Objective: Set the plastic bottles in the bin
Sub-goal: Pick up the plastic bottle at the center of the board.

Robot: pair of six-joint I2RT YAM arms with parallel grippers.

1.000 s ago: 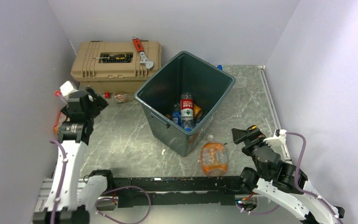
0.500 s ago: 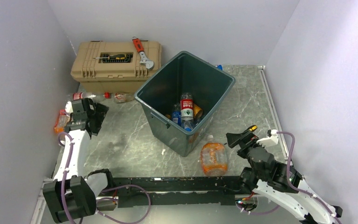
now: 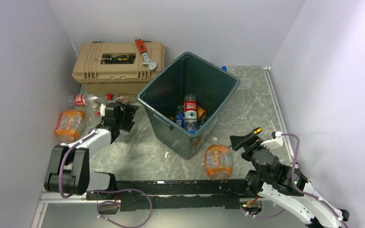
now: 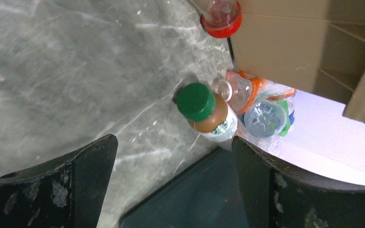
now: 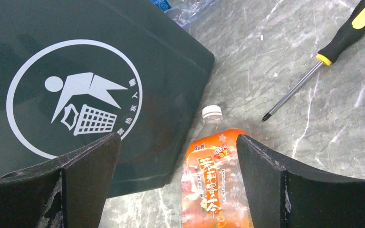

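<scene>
The left gripper will move toward the right in the top view next, onto the bottle's green cap [image 4: 197, 102], because the bottle's end with the cap faces the gripper's open fingers.
The dark green-grey bin [image 3: 218, 78] stands mid-table with several bottles [image 3: 190, 111] inside. An orange-labelled bottle [image 3: 217, 160] lies at its near corner; in the right wrist view it [image 5: 214, 175] lies below my open, empty right gripper [image 5: 178, 156], nearer the right finger. My left gripper [image 3: 127, 115] is open and empty by the bin's left corner. Its wrist view shows a green-capped bottle [image 4: 204, 111], a crushed orange-labelled bottle [image 4: 244, 90] and a red-capped bottle [image 4: 221, 19] ahead of the open jaws. Another orange bottle [image 3: 70, 123] and a red-labelled bottle [image 3: 81, 99] lie at left.
A tan toolbox [image 3: 119, 66] stands at the back left, with a red wrench [image 3: 142, 50] and a screwdriver on its lid. A yellow-handled screwdriver [image 5: 313, 61] lies on the table right of the orange bottle. Walls close in on both sides.
My left arm has swung down from the left wall and across to the bin's left corner, uncovering the bottles at left. My right gripper has turned slightly toward the orange bottle.
</scene>
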